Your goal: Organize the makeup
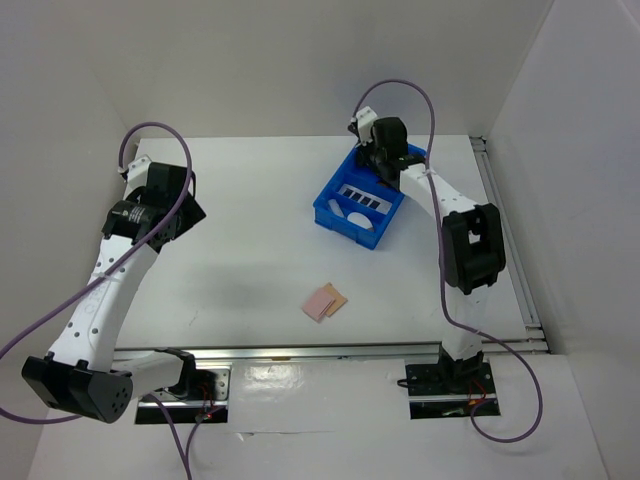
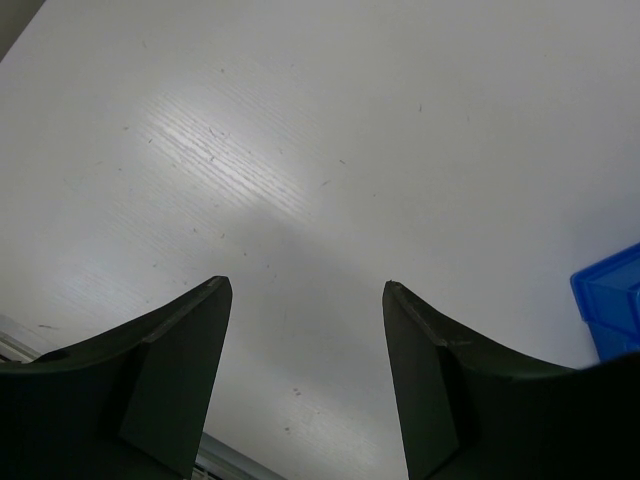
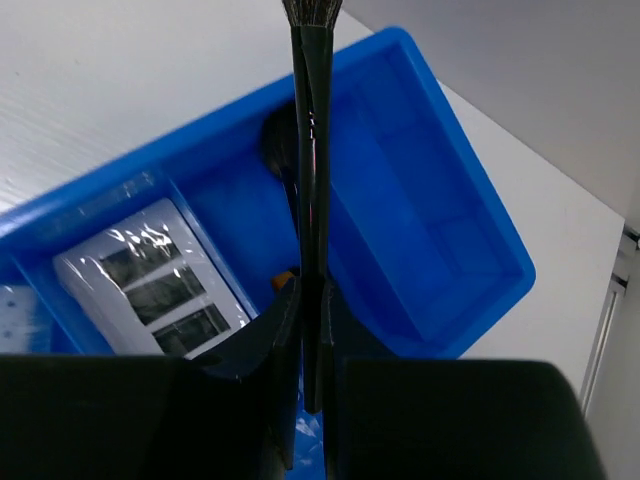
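Observation:
My right gripper should next lower the thin black brush [image 3: 312, 150] into the section of the blue tray beside the palette [image 3: 247, 210] and let go of its handle there, because another dark brush already lies in that section.
My right gripper [image 3: 312, 285] is shut on a thin black brush [image 3: 312, 150], whose handle runs up between the fingers to grey bristles at the top of the right wrist view. It hangs over the blue tray [image 3: 480, 230]. Inside the tray lie a dark palette with a white frame [image 3: 150, 280] and another dark brush head [image 3: 278, 145]. From above, the right gripper [image 1: 378, 160] is at the tray's far end [image 1: 340, 228], with the palette [image 1: 362, 194] and a white sponge [image 1: 355, 212] inside. Pink and tan pads [image 1: 325, 301] lie on the table. My left gripper [image 2: 305, 285] is open and holds nothing.
The left gripper [image 1: 185, 208] hovers over bare white table at the far left, with a corner of the tray [image 2: 610, 310] at the right edge of its wrist view. White walls enclose the table, and a metal rail [image 1: 330, 350] runs along the near edge.

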